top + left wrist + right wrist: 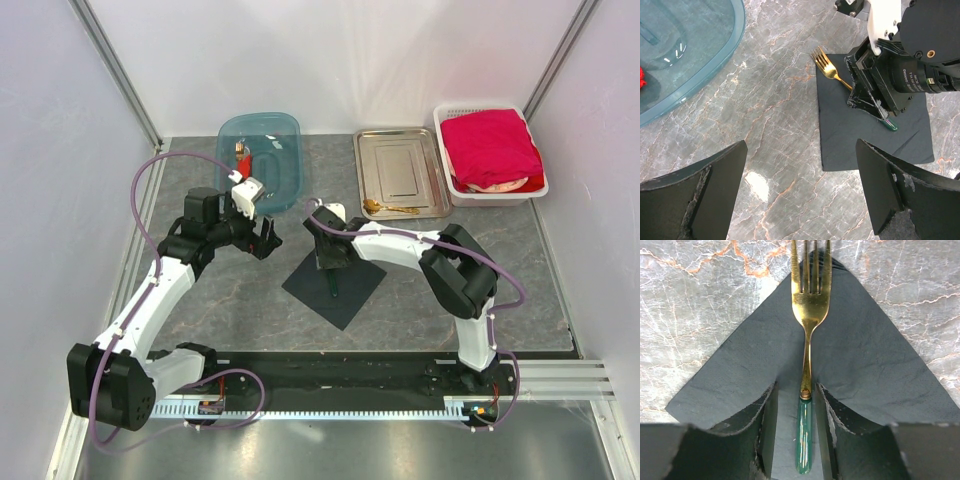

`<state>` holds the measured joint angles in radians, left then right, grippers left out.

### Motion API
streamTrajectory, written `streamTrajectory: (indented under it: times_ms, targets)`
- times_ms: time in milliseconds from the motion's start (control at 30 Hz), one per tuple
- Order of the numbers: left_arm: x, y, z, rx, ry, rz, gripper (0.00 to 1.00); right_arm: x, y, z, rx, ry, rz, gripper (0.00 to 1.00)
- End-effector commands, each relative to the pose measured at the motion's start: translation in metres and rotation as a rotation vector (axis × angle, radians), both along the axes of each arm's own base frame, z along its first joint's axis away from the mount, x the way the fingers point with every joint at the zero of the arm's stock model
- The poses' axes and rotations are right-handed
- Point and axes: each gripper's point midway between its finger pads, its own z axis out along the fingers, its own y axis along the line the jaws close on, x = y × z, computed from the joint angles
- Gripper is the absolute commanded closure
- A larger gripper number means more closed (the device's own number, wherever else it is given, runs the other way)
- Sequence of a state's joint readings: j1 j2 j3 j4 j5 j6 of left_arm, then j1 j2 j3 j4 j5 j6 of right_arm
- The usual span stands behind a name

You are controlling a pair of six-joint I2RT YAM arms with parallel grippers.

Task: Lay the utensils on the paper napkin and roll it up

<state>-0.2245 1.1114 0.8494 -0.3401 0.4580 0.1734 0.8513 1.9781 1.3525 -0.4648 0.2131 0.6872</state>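
The robot's right gripper will rise next, then move outward and down onto the gold spoon's handle on the tray, since the fork [827, 67] is on the napkin.
The black paper napkin [350, 290] lies flat on the table in front of the arms. A gold fork with a green handle [810, 300] lies on it, tines towards the napkin's far corner. My right gripper [796, 390] is low over the napkin with its jaws narrowly open on either side of the green handle. Gaps show on both sides. The left wrist view shows the fork [827, 67], the napkin [870, 135] and the right gripper [875, 95] above them. My left gripper [800, 150] is open and empty, above bare table left of the napkin. Another gold utensil [385, 208] lies on the steel tray.
The steel tray [400, 165] stands at the back centre. A white basket [455, 180] with a red cloth [490, 145] is at the back right. A blue transparent tub [280, 170] at the back left holds gold cutlery wrapped in a red napkin [242, 158].
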Motion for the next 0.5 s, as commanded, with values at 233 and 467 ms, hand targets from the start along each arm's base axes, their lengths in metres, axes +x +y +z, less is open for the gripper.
streamTrajectory:
  times_ms: [233,467]
  targets:
    - [-0.015,-0.007,-0.006,0.056,-0.074,-0.187,0.07,0.054,-0.012,0.088,0.140,-0.129,0.037,0.52]
    - [-0.019,-0.014,-0.003,0.028,-0.066,-0.231,0.07,0.117,-0.048,0.136,0.253,-0.218,0.343,0.29]
